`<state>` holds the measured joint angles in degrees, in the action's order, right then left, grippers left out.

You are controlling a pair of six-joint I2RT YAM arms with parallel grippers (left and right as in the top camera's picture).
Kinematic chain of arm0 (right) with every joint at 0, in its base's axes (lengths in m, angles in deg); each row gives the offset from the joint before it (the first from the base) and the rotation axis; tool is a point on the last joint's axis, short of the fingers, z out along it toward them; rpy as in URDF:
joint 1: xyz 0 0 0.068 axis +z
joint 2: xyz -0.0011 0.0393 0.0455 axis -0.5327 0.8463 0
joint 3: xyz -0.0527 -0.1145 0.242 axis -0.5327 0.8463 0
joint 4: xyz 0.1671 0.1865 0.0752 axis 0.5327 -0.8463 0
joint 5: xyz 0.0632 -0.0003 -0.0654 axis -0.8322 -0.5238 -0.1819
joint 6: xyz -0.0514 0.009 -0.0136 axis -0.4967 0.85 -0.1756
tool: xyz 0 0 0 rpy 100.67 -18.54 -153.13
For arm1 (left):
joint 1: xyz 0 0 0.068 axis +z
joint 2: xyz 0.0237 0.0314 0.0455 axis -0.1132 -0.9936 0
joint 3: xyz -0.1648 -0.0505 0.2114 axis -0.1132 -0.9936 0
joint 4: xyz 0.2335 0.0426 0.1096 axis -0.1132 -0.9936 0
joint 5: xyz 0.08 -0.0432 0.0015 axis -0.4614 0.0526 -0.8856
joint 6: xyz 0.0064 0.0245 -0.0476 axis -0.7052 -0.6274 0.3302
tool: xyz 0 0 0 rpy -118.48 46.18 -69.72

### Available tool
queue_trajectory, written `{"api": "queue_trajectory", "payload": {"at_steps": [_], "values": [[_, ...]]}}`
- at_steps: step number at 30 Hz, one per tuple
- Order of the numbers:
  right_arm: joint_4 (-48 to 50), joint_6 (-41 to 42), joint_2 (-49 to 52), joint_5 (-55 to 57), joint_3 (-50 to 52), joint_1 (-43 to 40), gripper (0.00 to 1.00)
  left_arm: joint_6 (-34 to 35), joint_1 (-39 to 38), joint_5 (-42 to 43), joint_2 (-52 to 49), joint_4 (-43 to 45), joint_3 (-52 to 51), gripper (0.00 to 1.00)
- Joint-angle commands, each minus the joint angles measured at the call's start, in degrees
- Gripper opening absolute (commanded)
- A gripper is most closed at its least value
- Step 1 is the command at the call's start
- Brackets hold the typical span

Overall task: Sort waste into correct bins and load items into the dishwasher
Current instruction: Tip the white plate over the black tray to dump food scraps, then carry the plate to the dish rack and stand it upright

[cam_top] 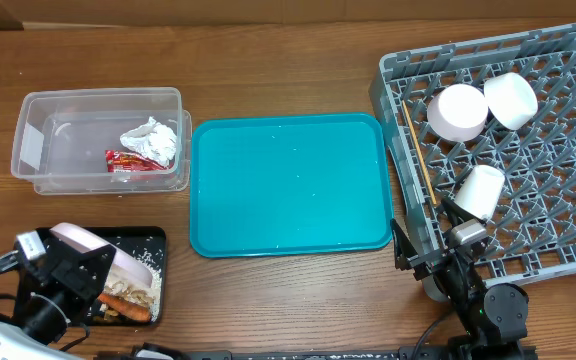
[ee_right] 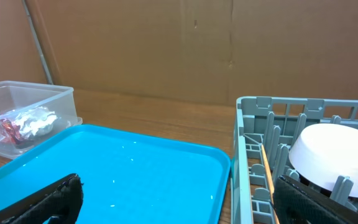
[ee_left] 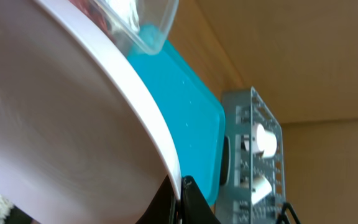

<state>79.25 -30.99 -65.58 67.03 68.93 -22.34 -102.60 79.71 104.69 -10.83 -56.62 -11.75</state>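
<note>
Only chopsticks lie in the rack's edge row beside the bowls. My left gripper will next lift the plate (cam_top: pixel 83 238), cross the teal tray, lower the plate into that row and release it there.
My left gripper (cam_top: pixel 94 268) is shut on the rim of a round white plate (cam_top: pixel 83 238) and holds it tilted over the black tray (cam_top: pixel 140 234). In the left wrist view my fingers (ee_left: pixel 182 190) pinch the plate (ee_left: pixel 61 124) at its edge. Brownish food scraps (cam_top: pixel 136 290) and the orange stick (cam_top: pixel 128 309) lie in the black tray. The clear tub (cam_top: pixel 43 130) holds the foil (cam_top: pixel 151 142) and the red wrapper (cam_top: pixel 128 160). The grey rack (cam_top: pixel 558 200) holds two white bowls (cam_top: pixel 457 111) (cam_top: pixel 511 100), a cup (cam_top: pixel 480 190) and chopsticks (cam_top: pixel 418 155). My right gripper (cam_top: pixel 426 240) is open and empty at the rack's front left corner.
The teal tray (cam_top: pixel 288 185) lies between the tub and the rack, with nothing on it. In the right wrist view it (ee_right: pixel 135 168) sits just left of the rack wall (ee_right: pixel 253 124), between my spread fingers (ee_right: pixel 185 205). Cardboard walls stand behind the table.
</note>
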Motion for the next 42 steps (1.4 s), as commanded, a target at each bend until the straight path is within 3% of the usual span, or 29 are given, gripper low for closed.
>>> {"api": "queue_trajectory", "payload": {"at_steps": [1, 10, 13, 18, 26, 31, 34, 37, 42], "values": [[0.39, -0.04, -0.66, -0.26, 0.61, 0.15, 1.0, -4.31, 2.51, 2.89, 0.83, -0.55, 0.5, 0.04], [0.39, -0.04, -0.66, -0.26, 0.61, 0.15, 1.0, -0.26, 2.54, 2.95, 0.79, -0.42, 0.5, 0.04], [0.39, -0.04, -0.66, -0.26, 0.61, 0.15, 1.0, -1.66, 2.47, 4.26, 0.83, 1.86, 0.46, 0.04], [0.39, -0.04, -0.66, -0.26, 0.61, 0.15, 1.0, 2.6, 1.29, 8.5, 0.85, -0.59, 0.55, 0.04], [0.39, -0.04, -0.68, -0.26, 0.61, 0.15, 1.0, 5.53, -10.91, 10.62, 0.83, -0.22, 10.08, 0.04], [0.39, -0.04, -0.68, -0.26, 0.61, 0.15, 1.0, 20.61, -22.99, 14.21, 0.79, 11.08, 19.17, 0.04], [0.39, -0.04, -0.68, -0.26, 0.61, 0.15, 1.0, 39.56, -32.79, 15.23, 0.7, 30.53, 20.09, 0.04], [0.39, -0.04, -0.68, -0.26, 0.61, 0.15, 1.0, 59.76, -44.11, 7.39, -0.39, 50.18, 20.09, 0.04], [0.39, -0.07, -0.66, -0.26, 0.61, 0.15, 1.0, 77.92, -65.18, -3.19, -5.68, 79.36, 20.09, 0.04]]}}
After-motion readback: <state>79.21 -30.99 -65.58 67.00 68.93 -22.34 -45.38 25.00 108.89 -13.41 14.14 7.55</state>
